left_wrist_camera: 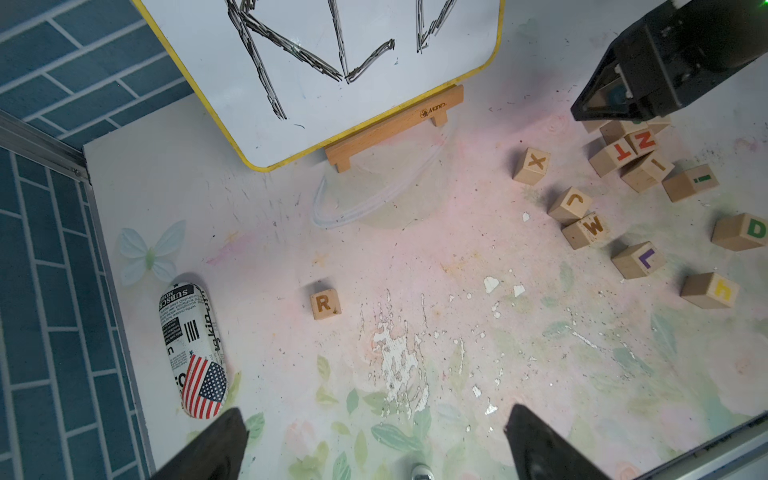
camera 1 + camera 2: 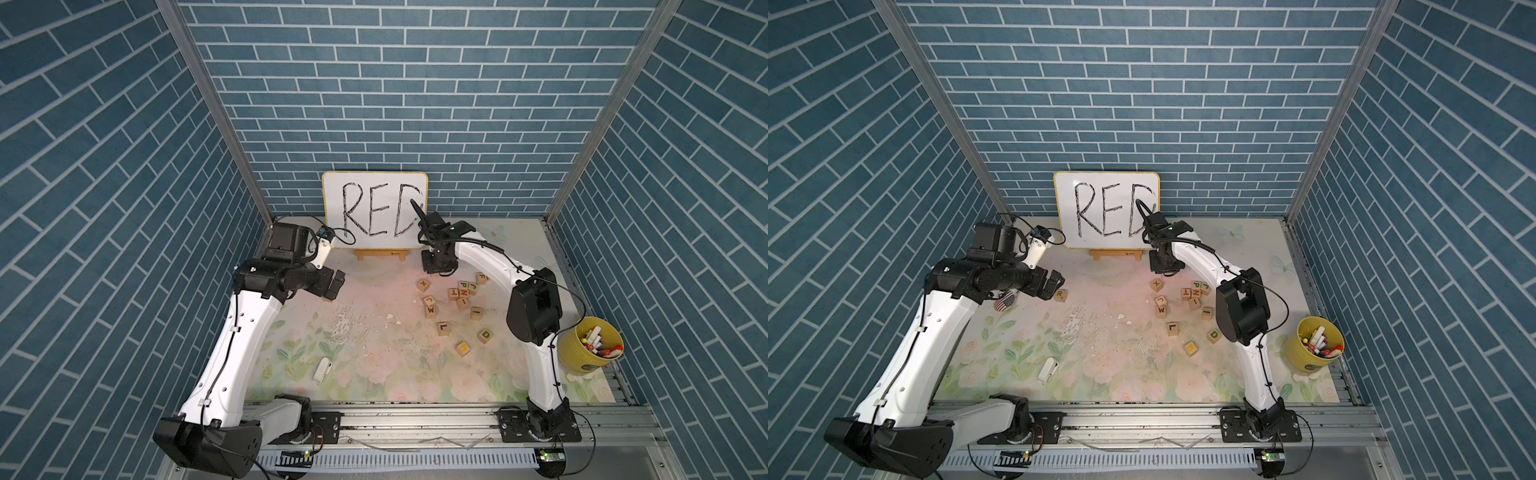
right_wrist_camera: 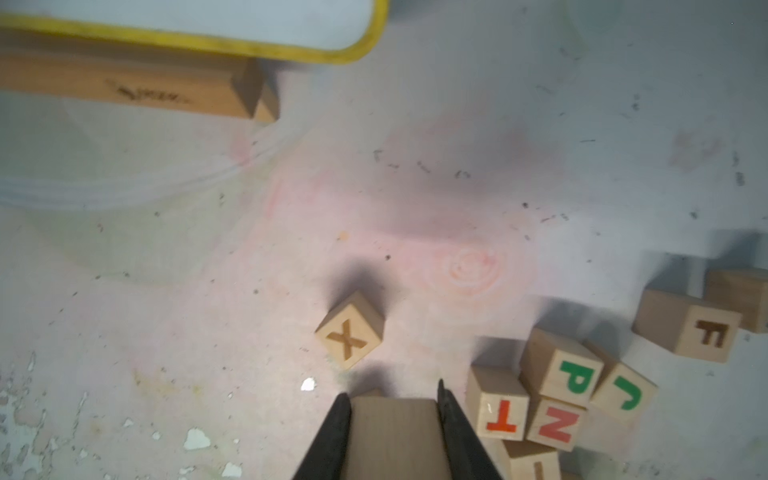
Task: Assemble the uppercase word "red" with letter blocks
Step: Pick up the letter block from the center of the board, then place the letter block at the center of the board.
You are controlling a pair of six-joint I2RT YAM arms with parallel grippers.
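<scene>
The chipped mat [image 2: 397,322] [image 3: 229,468] to the left of the cubes is clear, so next I need to move my right gripper back and to the left, bring the block down to that mat and release it.
The R letter block [image 1: 325,304] lies alone on the mat, left of centre, with its letter facing up. In a top view the R block [image 2: 1060,295] sits just right of my left gripper [image 2: 1052,284]. That left gripper [image 1: 376,419] hangs above the mat, open, with nothing between its fingers. The green D block [image 2: 484,334] lies at the right front. My right gripper [image 3: 392,395] hovers over the block cluster near the whiteboard, shut on a light-wood letter block [image 3: 392,436]. Only a plain face of that block shows, so its letter is hidden.
A whiteboard [image 2: 374,210] with "RED" handwritten on it stands on a wooden stand at the back. Several other letter cubes [image 2: 461,291] crowd the right side, with an X cube [image 3: 349,330] apart. A flag-print case [image 1: 193,349] lies far left, a yellow marker cup [image 2: 590,343] far right, and a white clip [image 2: 323,370] in front.
</scene>
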